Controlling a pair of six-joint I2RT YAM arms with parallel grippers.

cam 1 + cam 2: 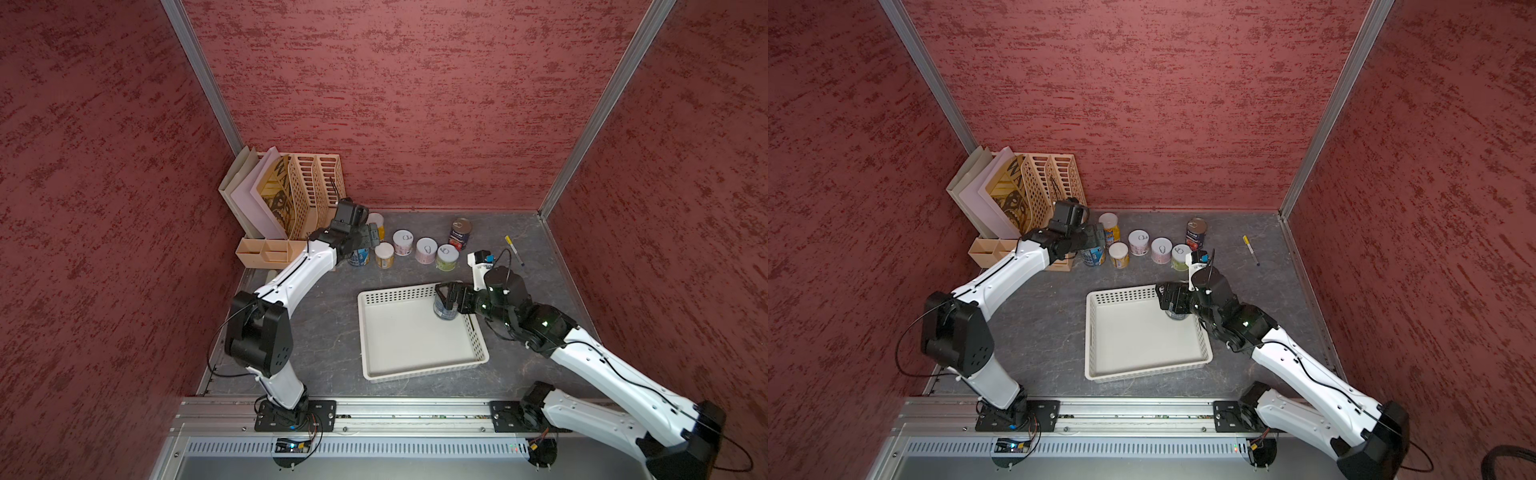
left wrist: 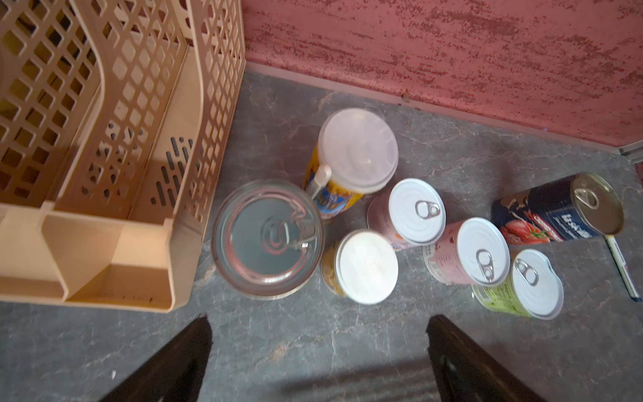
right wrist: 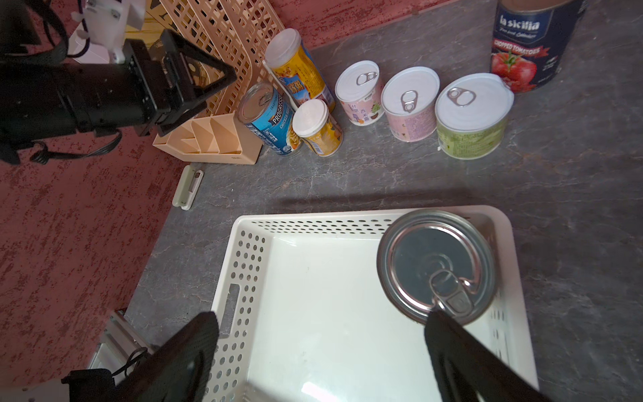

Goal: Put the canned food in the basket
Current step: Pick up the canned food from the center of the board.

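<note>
The robot should next move its left gripper outward past the blue can (image 2: 266, 238) and down over the translucent lid of the farther yellow can (image 2: 358, 148), because that can stands beyond it.
The white basket (image 1: 424, 374) (image 1: 1142, 372) (image 3: 243, 278) lies mid-table. One silver-topped can (image 1: 445, 315) (image 3: 435, 264) stands in its far right corner. My right gripper (image 1: 446, 297) (image 3: 322, 316) hovers open above the basket. That can sits just past one fingertip, not between the jaws. Along the back stand a blue can (image 1: 359, 257) (image 2: 266, 238), two yellow cans (image 1: 384, 254) (image 2: 355, 149), two pink cans (image 1: 403, 242) (image 1: 427, 250), a green can (image 1: 447, 257) and a navy tomato can (image 1: 460, 234). My left gripper (image 1: 372, 235) (image 2: 318, 318) hangs open above the blue can, holding nothing.
A beige slotted file organizer (image 1: 316, 187) with papers fills the back left corner. A small beige compartment tray (image 1: 266, 251) sits in front of it, close to the blue can. A yellow-capped pen (image 1: 514, 250) lies at the back right. Red walls enclose the table.
</note>
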